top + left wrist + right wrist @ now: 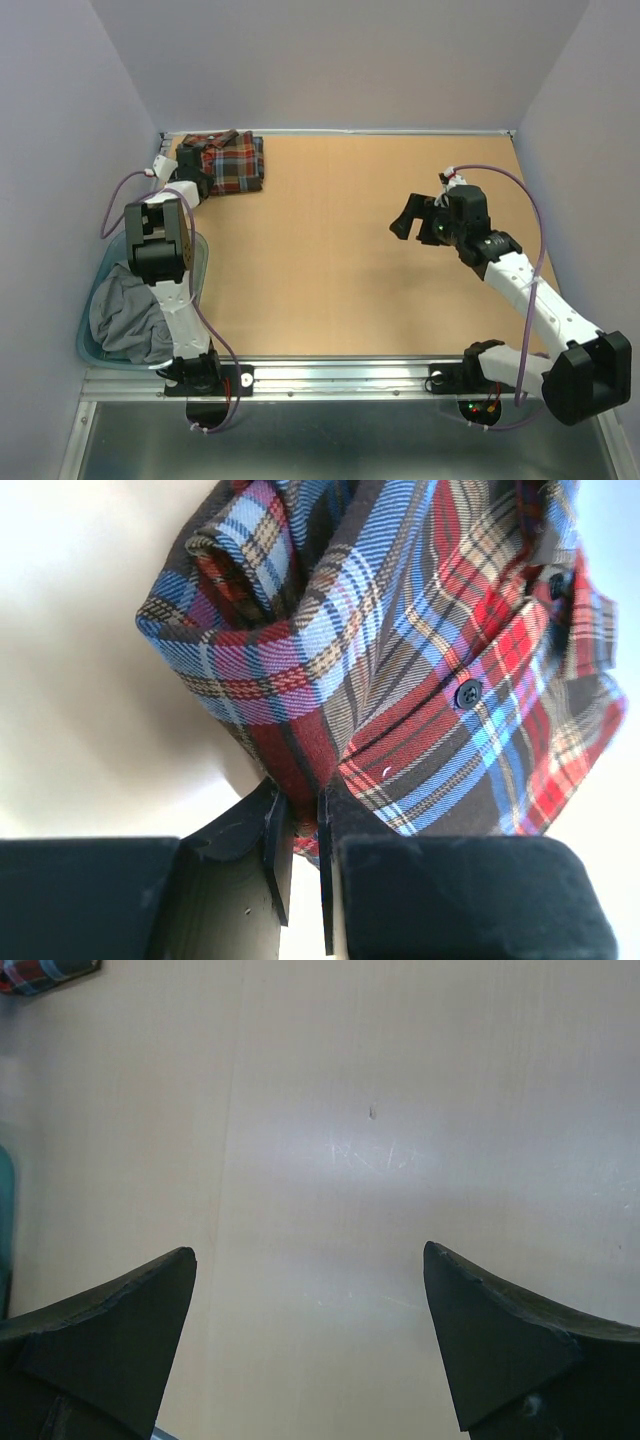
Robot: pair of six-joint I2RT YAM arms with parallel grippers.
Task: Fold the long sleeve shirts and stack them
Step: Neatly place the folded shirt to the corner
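I will next slide the shirt's fold left in the top view with my left gripper onto the bare part of the table beside the wall point(174, 147) to release it, as a gap shows there.
A folded plaid long sleeve shirt point(232, 162) in red, brown and blue lies at the table's far left corner. My left gripper point(190, 160) is at the shirt's left edge, shut on a fold of the plaid cloth point(300, 780); the wrist view shows the fabric pinched between the two fingers point(277, 830), with a dark button point(468, 692) and the collar above. My right gripper point(408, 218) hovers open over bare table to the right of the middle, nothing between its fingertips point(150, 1300). A corner of the plaid shirt point(45, 972) shows at the top left of the right wrist view.
A teal bin point(196, 262) at the left edge holds a crumpled grey garment point(125, 315). Purple-grey walls close in the table on three sides. A metal rail point(330, 375) with both arm bases runs along the near edge.
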